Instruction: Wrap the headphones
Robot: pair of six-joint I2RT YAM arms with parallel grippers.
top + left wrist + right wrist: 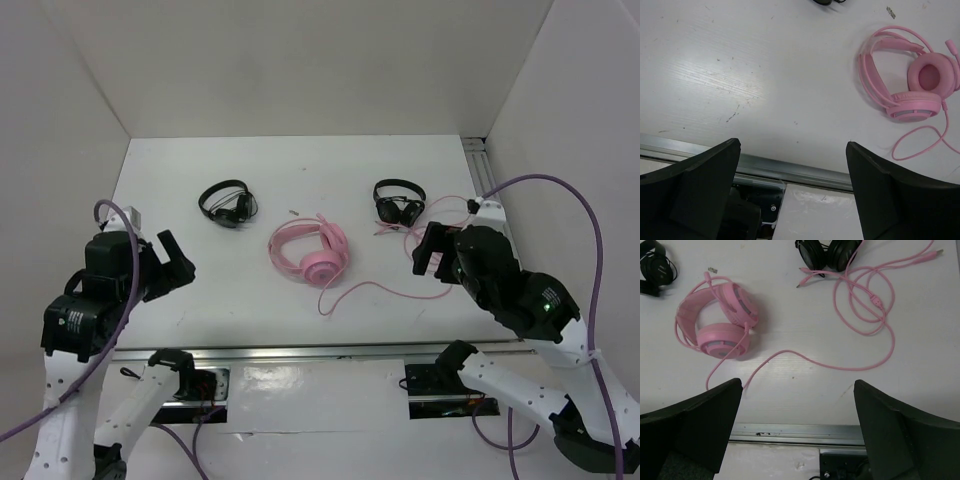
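The bend of the pink headphones' headband, clear of their cups, is below my left gripper and to its right in the top view, so I should move it across and down onto the bend next.
The pink headphones (309, 251) lie folded in the middle of the white table, also seen in the left wrist view as the headphones (912, 82) and in the right wrist view as the headphones (717, 320). Their long pink cable (865, 305) trails right and lies in loose loops near a black headset. My left gripper (172, 262) hovers open over the table's left side, well away from them. My right gripper (432, 254) hovers open above the cable's right part. Neither holds anything.
Two smaller black headsets sit behind: one at the back left (226, 203), one at the back right (399, 202). A metal rail (320, 350) runs along the table's near edge. White walls enclose the left, back and right sides.
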